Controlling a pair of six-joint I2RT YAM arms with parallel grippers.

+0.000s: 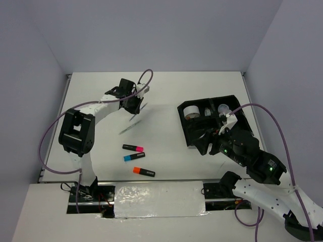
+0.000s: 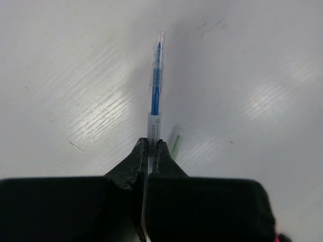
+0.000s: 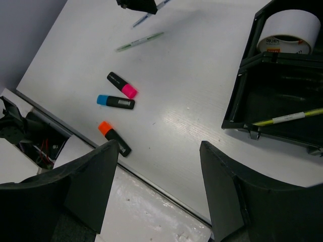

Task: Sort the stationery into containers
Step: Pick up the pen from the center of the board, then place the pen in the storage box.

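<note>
My left gripper swings over the section holding the yellow-green pen (image 1: 196,130) next and releases, since that section lies to the gripper's right in the top view.
My left gripper (image 1: 132,104) is shut on a thin grey pen with a blue tip (image 2: 155,91), held above the table toward the back, just left of centre; its jaws (image 2: 150,144) pinch the barrel. A pale green pen (image 1: 130,127) lies on the table just below it. The pink (image 1: 132,147), blue (image 1: 133,157) and orange (image 1: 144,171) highlighters lie in a loose column near the front. The black organiser tray (image 1: 199,138) at the right holds the white tape roll (image 1: 192,112), a round clear pot (image 1: 223,108) and a yellow-green pen (image 3: 287,117). My right gripper (image 3: 159,146) is open and empty, above the table beside the tray's near-left corner.
White walls enclose the table at the back and sides. A foil-covered strip (image 1: 159,199) runs along the near edge between the arm bases. Cables loop from both arms.
</note>
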